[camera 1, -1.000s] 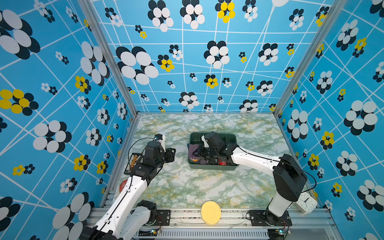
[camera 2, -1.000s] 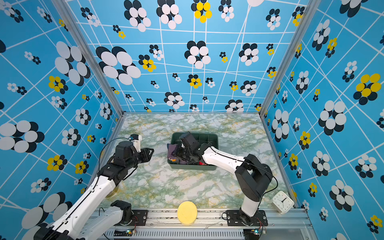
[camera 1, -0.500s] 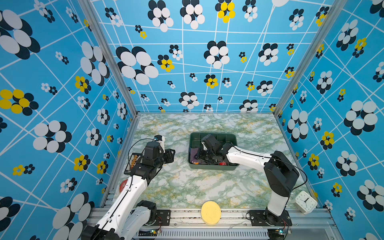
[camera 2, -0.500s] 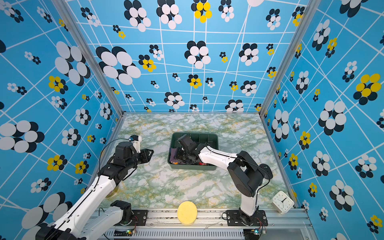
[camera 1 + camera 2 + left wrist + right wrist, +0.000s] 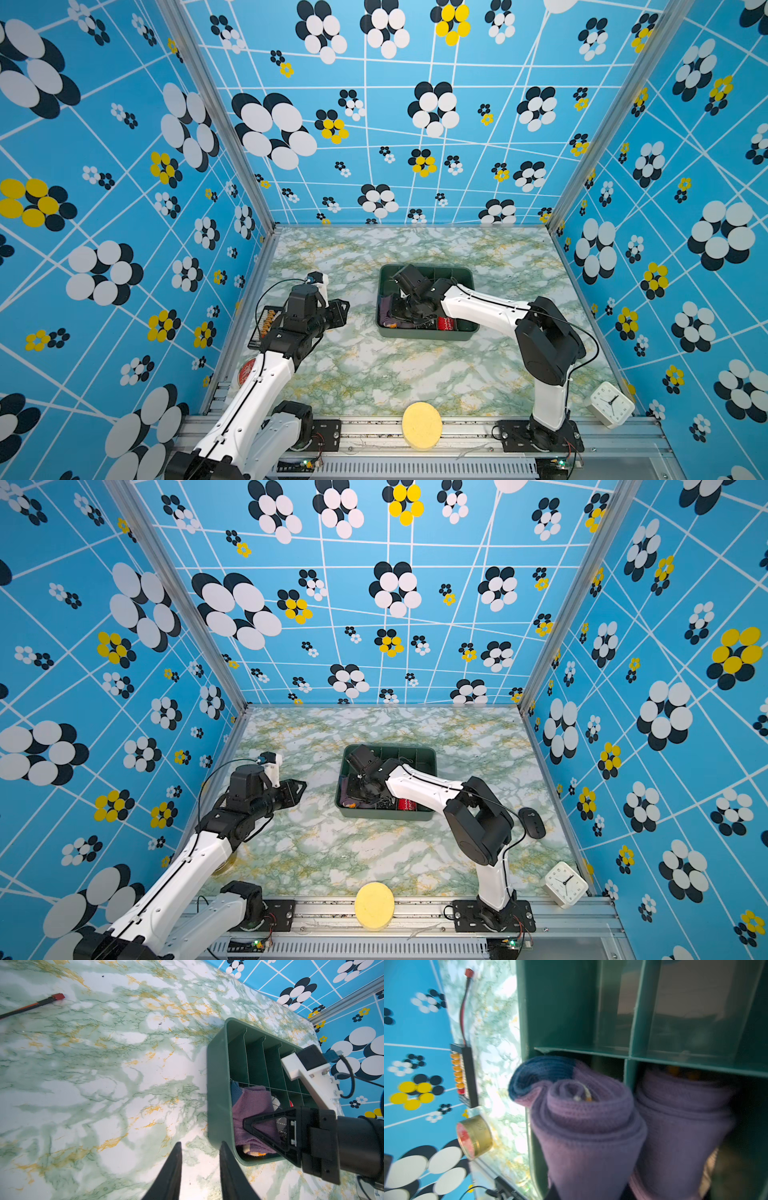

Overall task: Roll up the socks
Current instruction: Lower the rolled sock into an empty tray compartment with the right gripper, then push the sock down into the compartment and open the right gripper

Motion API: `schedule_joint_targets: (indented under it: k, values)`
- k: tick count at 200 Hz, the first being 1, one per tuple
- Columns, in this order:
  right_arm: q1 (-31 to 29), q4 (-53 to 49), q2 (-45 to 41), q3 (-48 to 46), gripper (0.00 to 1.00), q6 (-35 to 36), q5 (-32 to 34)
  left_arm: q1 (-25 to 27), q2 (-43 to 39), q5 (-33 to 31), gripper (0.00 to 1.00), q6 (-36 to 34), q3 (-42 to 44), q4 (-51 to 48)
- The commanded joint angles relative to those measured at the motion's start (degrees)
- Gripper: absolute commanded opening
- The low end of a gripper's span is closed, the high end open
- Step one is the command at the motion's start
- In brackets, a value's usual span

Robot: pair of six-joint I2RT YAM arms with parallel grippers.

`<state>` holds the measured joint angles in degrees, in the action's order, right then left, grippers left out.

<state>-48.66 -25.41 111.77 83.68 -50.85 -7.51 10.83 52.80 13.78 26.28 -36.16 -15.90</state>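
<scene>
My right gripper moves down into the bin's end section next, toward the bin's end, before releasing the held roll, as that roll's top pokes above the bin's divider.
The socks are purple knit with a dark blue toe, rolled into a bundle that stands in an end compartment of the green bin. A second purple roll fills the compartment beside it. My right gripper reaches down into the bin and is shut on the first roll. In a top view the socks show as purple under that gripper. The left gripper hovers over bare table just outside the bin's corner, open and holding nothing; in both top views it sits left of the bin.
A red bundle and a black-and-white patterned bundle lie in other compartments. A gold tin, a black rack with orange parts and a red-black cable lie at the table's left. Yellow disc, white clock and black mouse are near the front.
My right arm has shifted a little leftward over the bin, carrying the gripper toward the bin's left end. The left arm has barely moved.
</scene>
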Motion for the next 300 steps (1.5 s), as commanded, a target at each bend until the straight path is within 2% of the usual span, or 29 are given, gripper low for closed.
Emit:
schedule_joint_targets:
  k: [1, 79, 210, 236, 262, 276, 300]
  values:
    - [-0.8, -10.6, 3.0, 4.2, 0.00, 3.7, 6.7, -0.6, 0.0, 1.2, 0.33, -0.9, 1.0, 0.7]
    - [-2.9, -18.6, 10.4, 15.6, 0.00, 5.7, 11.3, -1.2, 0.1, 1.7, 0.33, -1.1, 1.5, 0.7]
    - [-4.5, -25.5, 23.6, 29.5, 0.00, 6.6, 12.8, -1.4, 1.6, 3.0, 0.35, -1.0, 2.5, 1.9]
    - [-4.5, -26.0, 24.8, 31.0, 0.22, 7.5, 12.3, -1.5, 1.5, 2.9, 0.37, -1.2, 2.5, 1.5]
    - [-4.5, -26.4, 23.6, 31.0, 0.36, 8.3, 13.5, -1.6, 1.0, 2.7, 0.40, -1.5, 2.5, 0.9]
    - [-4.5, -26.4, 22.8, 31.1, 0.42, 8.7, 14.2, -1.7, 0.8, 2.7, 0.41, -1.5, 2.3, 0.8]
    - [-4.5, -26.8, 22.1, 31.8, 0.46, 9.2, 14.6, -1.7, 0.9, 2.8, 0.42, -1.4, 2.2, 0.7]
